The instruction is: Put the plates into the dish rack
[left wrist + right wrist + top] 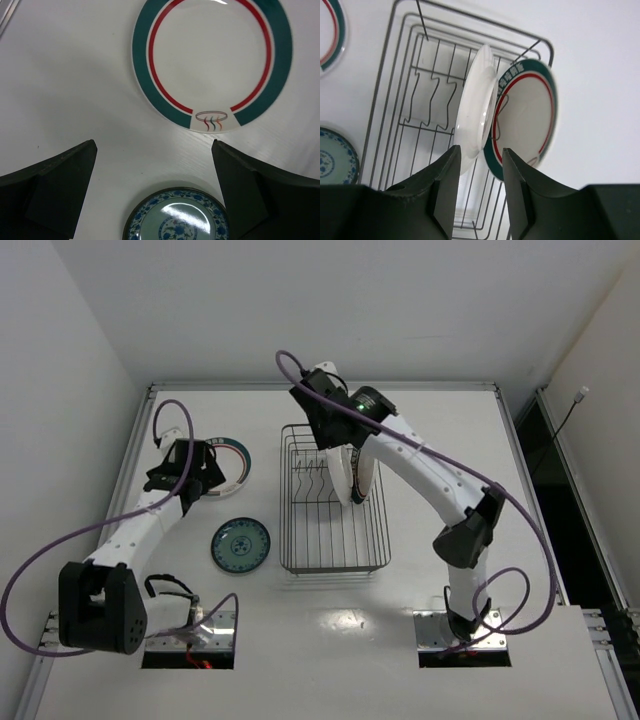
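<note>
The banded plate rests flat on the table, and its near rim is below my left gripper's open fingers. My left gripper will move down and tilt onto the banded plate's near rim (214, 493) (175, 115).
The dark wire dish rack (284, 530) stands mid-table. Two plates stand on edge among its tines: a pale white plate (343, 476) and a green-and-red banded plate (365, 478). My right gripper (333, 440) hovers just above them, jaws open; in the right wrist view (479, 162) the pale plate (475, 107) and the banded plate (525, 117) show in the gap between the jaws. Another banded plate (235, 460) lies flat at the left, and a small teal patterned plate (240, 545) lies nearer me. My left gripper (155, 167) is wide open and empty above the table between the two.
The rack's left tines (432, 97) stand free. A raised rim (320, 386) runs along the table's far edge, with white walls behind. Purple cables (165, 415) loop off both arms. Arm bases sit in cutouts (190, 640) at the near edge.
</note>
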